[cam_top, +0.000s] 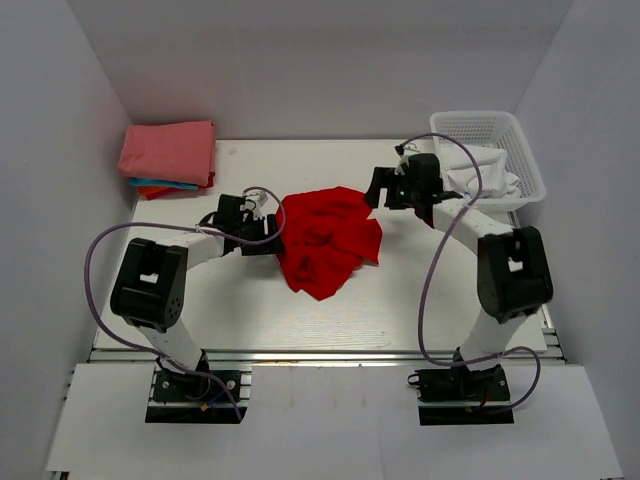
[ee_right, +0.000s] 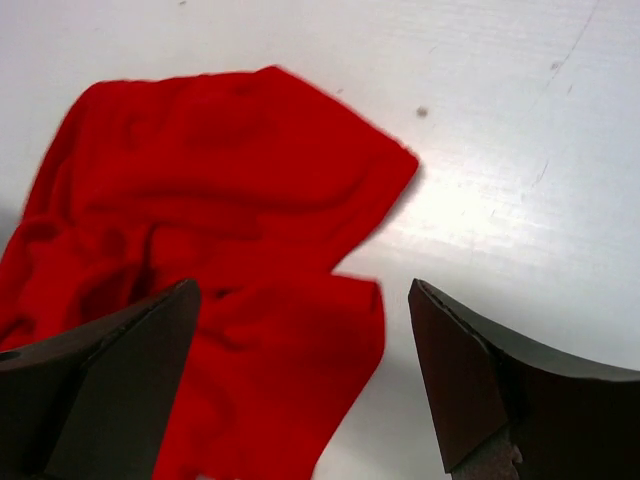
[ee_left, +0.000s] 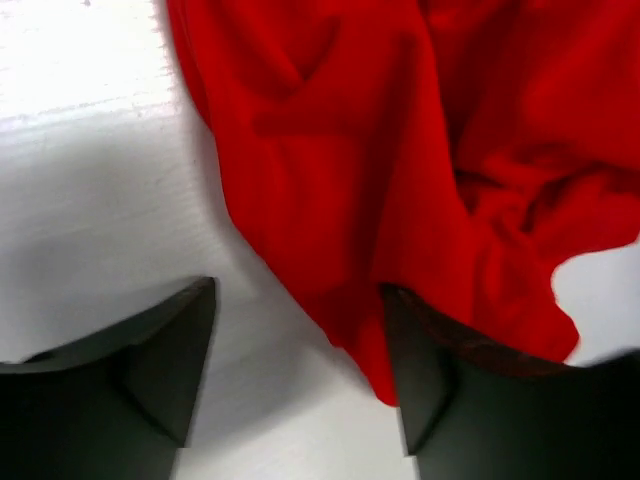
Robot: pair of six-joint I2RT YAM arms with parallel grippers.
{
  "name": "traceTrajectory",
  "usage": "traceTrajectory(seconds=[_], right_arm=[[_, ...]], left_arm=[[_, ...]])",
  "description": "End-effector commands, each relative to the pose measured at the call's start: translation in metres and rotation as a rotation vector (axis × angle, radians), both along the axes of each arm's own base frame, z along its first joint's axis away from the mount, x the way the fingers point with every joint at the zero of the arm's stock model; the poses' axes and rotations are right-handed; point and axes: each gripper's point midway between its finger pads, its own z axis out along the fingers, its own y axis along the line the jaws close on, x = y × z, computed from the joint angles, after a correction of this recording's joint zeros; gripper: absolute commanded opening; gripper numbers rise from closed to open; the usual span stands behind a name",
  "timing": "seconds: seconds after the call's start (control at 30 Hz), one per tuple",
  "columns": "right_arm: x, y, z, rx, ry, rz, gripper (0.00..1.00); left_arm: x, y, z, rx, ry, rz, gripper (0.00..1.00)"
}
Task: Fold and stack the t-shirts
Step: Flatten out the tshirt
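Note:
My right gripper is still off the shirt's pointed far corner (cam_top: 364, 204) (ee_right: 396, 170) and should move down and to the left in the top view onto it next, because that corner sticks out onto bare table.
A bright red t-shirt (cam_top: 328, 241) lies crumpled in the middle of the table. My left gripper (cam_top: 268, 232) sits at its left edge, open; in the left wrist view the shirt's (ee_left: 400, 150) hem runs between the fingers (ee_left: 170, 350) and touches the right one. My right gripper (cam_top: 385, 190) hovers at the shirt's far right corner, open wide, with a flap of the red cloth (ee_right: 250, 250) below and between its fingertips (ee_right: 455, 380). A folded stack of t-shirts (cam_top: 168, 155), pink on top with teal and orange-red beneath, rests at the back left.
A white plastic basket (cam_top: 495, 155) with white cloth inside stands at the back right, just behind my right arm. White walls enclose the table on three sides. Purple cables loop off both arms.

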Motion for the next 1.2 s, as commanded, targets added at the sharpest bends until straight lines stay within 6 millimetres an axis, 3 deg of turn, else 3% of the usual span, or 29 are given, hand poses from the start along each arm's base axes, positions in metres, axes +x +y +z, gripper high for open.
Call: traceTrajectory(seconds=[0.0,0.03,0.07,0.17,0.2,0.3,0.33,0.37,0.43,0.53,0.57,0.63,0.67,0.77,0.8,0.87,0.93,0.97,1.0,1.03,1.07,1.1,1.17], right_arm=[[0.035,0.001,0.011,-0.075,-0.071,-0.009,0.9],[0.042,0.0,-0.018,-0.12,-0.02,-0.026,0.9],[0.056,0.003,-0.005,-0.131,-0.054,-0.021,0.9],[0.072,0.006,-0.04,-0.174,-0.015,-0.022,0.9],[0.078,0.009,-0.038,-0.179,-0.027,-0.021,0.9],[0.084,0.012,-0.056,-0.201,0.005,-0.011,0.9],[0.084,0.014,-0.059,-0.209,0.01,-0.001,0.9],[0.082,0.017,-0.073,-0.217,0.035,0.011,0.89],[0.084,0.02,-0.08,-0.22,0.044,0.023,0.86],[0.078,0.029,-0.089,-0.212,0.064,0.061,0.65],[0.078,0.03,-0.089,-0.206,0.064,0.067,0.42],[0.076,0.037,-0.083,-0.179,0.056,0.092,0.15],[0.078,0.04,-0.077,-0.169,0.038,0.096,0.0],[0.081,0.04,-0.058,-0.145,-0.013,0.077,0.0],[0.085,0.039,-0.029,-0.13,-0.078,0.058,0.0],[0.083,0.034,-0.003,-0.12,-0.141,0.032,0.0],[0.081,0.026,0.044,-0.097,-0.252,-0.004,0.0],[0.076,0.023,0.053,-0.1,-0.276,-0.014,0.0],[0.075,0.02,0.062,-0.094,-0.315,-0.029,0.0],[0.067,0.016,0.105,-0.072,-0.4,-0.039,0.0],[0.062,0.012,0.107,-0.077,-0.409,-0.044,0.0],[0.052,0.006,0.147,-0.06,-0.49,-0.057,0.0],[0.043,0.002,0.163,-0.061,-0.524,-0.057,0.0]], left_arm=[[0.017,-0.006,0.007,0.021,-0.031,0.008,0.73],[0.017,-0.006,0.003,0.024,-0.021,0.008,0.7],[0.018,-0.009,-0.001,0.028,-0.01,0.011,0.65],[0.026,-0.01,-0.003,0.03,-0.005,0.024,0.46],[0.031,-0.011,-0.005,0.031,-0.004,0.024,0.33],[0.035,-0.015,-0.005,0.04,0.003,0.021,0.17],[0.035,-0.015,-0.005,0.04,0.003,0.021,0.04],[0.034,-0.012,-0.007,0.048,0.014,0.036,0.0],[0.035,-0.011,-0.007,0.056,0.012,0.043,0.0],[0.04,-0.01,-0.001,0.058,-0.008,0.049,0.0],[0.044,-0.012,0.008,0.051,-0.03,0.05,0.0],[0.049,-0.011,0.015,0.053,-0.051,0.058,0.0],[0.053,-0.011,0.024,0.054,-0.077,0.066,0.0],[0.064,-0.002,0.048,0.094,-0.131,0.104,0.0],[0.066,0.001,0.055,0.103,-0.148,0.118,0.0],[0.072,0.008,0.073,0.134,-0.196,0.138,0.0],[0.073,0.012,0.098,0.137,-0.264,0.15,0.0],[0.074,0.015,0.107,0.146,-0.292,0.156,0.0],[0.074,0.017,0.132,0.138,-0.352,0.164,0.0],[0.074,0.021,0.143,0.143,-0.379,0.183,0.0],[0.073,0.022,0.154,0.14,-0.408,0.18,0.0],[0.069,0.026,0.177,0.137,-0.465,0.191,0.0],[0.063,0.031,0.201,0.14,-0.531,0.198,0.0]])
